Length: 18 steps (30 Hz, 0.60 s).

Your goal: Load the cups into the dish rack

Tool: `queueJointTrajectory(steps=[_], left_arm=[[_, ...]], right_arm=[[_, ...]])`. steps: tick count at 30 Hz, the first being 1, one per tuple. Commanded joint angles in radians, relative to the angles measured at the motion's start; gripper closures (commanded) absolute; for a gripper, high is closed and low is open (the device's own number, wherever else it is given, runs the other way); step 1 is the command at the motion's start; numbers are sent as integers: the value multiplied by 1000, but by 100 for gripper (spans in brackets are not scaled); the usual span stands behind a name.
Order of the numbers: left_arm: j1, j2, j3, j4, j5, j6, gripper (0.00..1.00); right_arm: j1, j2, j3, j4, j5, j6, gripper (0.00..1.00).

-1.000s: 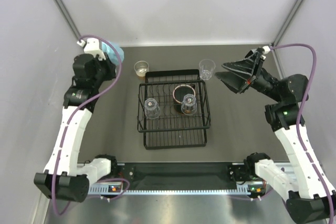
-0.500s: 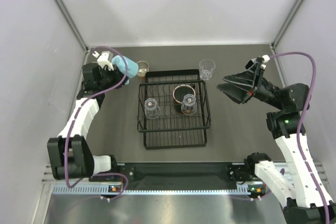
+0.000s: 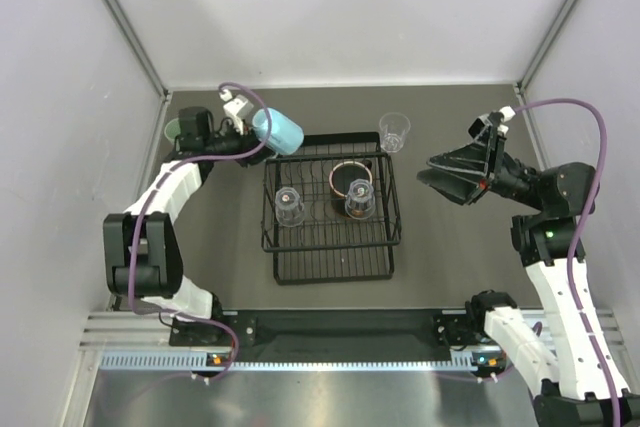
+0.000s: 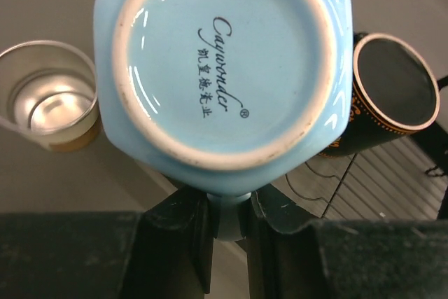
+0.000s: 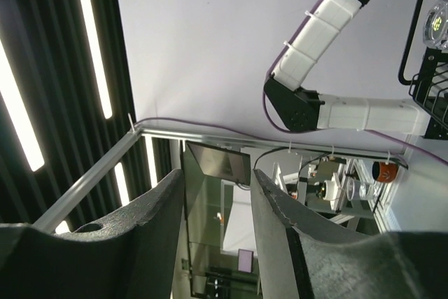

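Note:
I should move my left gripper to the right in the top view and lower it into the dish rack [image 3: 330, 252] next to the red-lined dark cup [image 3: 350, 177], because that spot is empty.
My left gripper [image 3: 250, 133] [image 4: 225, 204] is shut on the handle of the light blue mug [image 3: 278, 132] [image 4: 224, 61]. The mug hangs over the back-left corner of the black wire dish rack [image 3: 330, 252] [image 4: 364, 180], its base toward the wrist camera. In the rack stand a red-lined dark cup [image 3: 350, 177] [image 4: 388, 96] and two upturned clear glasses [image 3: 289, 204] [image 3: 359, 199]. A clear cup with a tan-brown base [image 4: 49, 106] sits on the table just left of the mug, hidden under it in the top view. My right gripper [image 3: 440, 169] [image 5: 217, 194] is open and empty, raised right of the rack.
A clear glass [image 3: 394, 131] stands on the table behind the rack's back-right corner. A pale green tumbler [image 3: 177, 129] peeks out behind my left arm in the back-left corner. Grey walls close in the left, back and right sides.
My left arm has swung the blue mug rightward from the back-left corner to the rack's back-left corner. The right gripper has barely shifted and its jaws have narrowed slightly.

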Motion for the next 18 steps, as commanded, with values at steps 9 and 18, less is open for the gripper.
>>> queueJointTrajectory(steps=[9, 18], left_arm=[[-169, 151, 213, -229, 8, 397, 100], [-249, 169, 164, -253, -75, 442, 100]], right_arm=[[-41, -13, 20, -9, -93, 109, 58], [-64, -10, 23, -9, -136, 105, 59]])
